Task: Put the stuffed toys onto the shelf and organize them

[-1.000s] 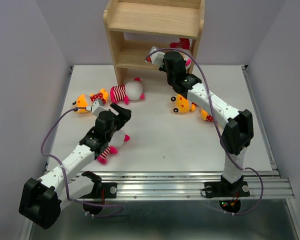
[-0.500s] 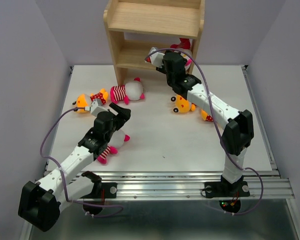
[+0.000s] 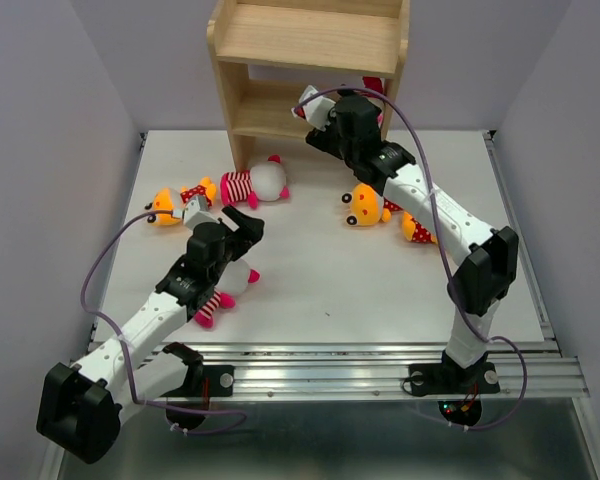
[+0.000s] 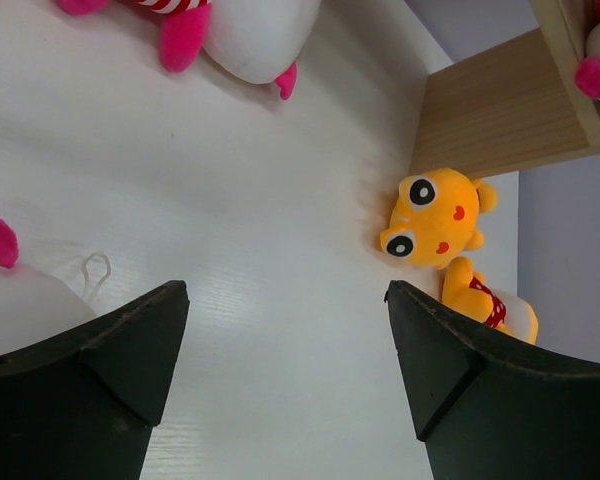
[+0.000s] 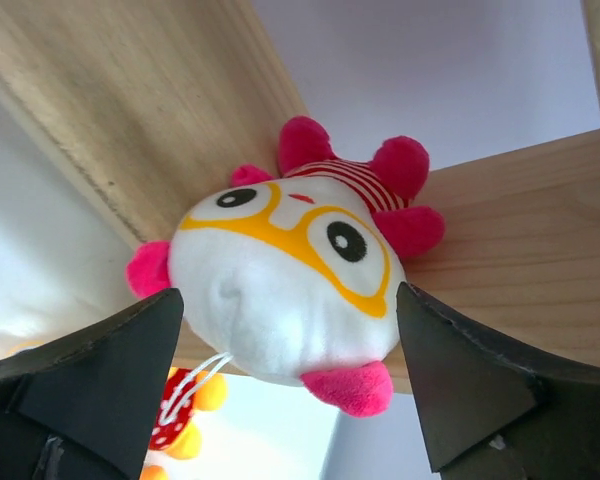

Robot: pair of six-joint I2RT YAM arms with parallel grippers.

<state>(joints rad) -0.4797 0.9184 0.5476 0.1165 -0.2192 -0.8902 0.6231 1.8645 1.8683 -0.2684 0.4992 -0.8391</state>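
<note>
The white toy is by the shelf's side panel, so my left gripper will next move outward to it and down onto its red-white striped body (image 3: 237,187) (image 4: 167,5).
My right gripper (image 5: 290,298) stands open at the lower tier of the wooden shelf (image 3: 310,40). A white-headed stuffed toy (image 5: 285,285) with pink ears lies on the shelf board between its fingers, with a gap on each side. In the top view this gripper (image 3: 358,100) covers most of that toy. My left gripper (image 3: 245,222) is open over bare table, with nothing between its fingers (image 4: 150,330). A white toy (image 3: 230,283) lies beside the left arm. Another white toy (image 3: 255,183) and a yellow toy (image 3: 170,205) lie ahead of it. Two yellow toys (image 3: 363,205) (image 3: 417,228) lie under the right arm.
The shelf's left side panel (image 3: 230,110) stands on the table's far edge. Grey walls close in both sides. The right arm's cable (image 3: 420,170) loops over the yellow toys. The table's metal rail (image 3: 380,350) runs along the near edge.
My right gripper has opened and let go of the white toy on the shelf, shifting slightly right. The left arm has barely moved.
</note>
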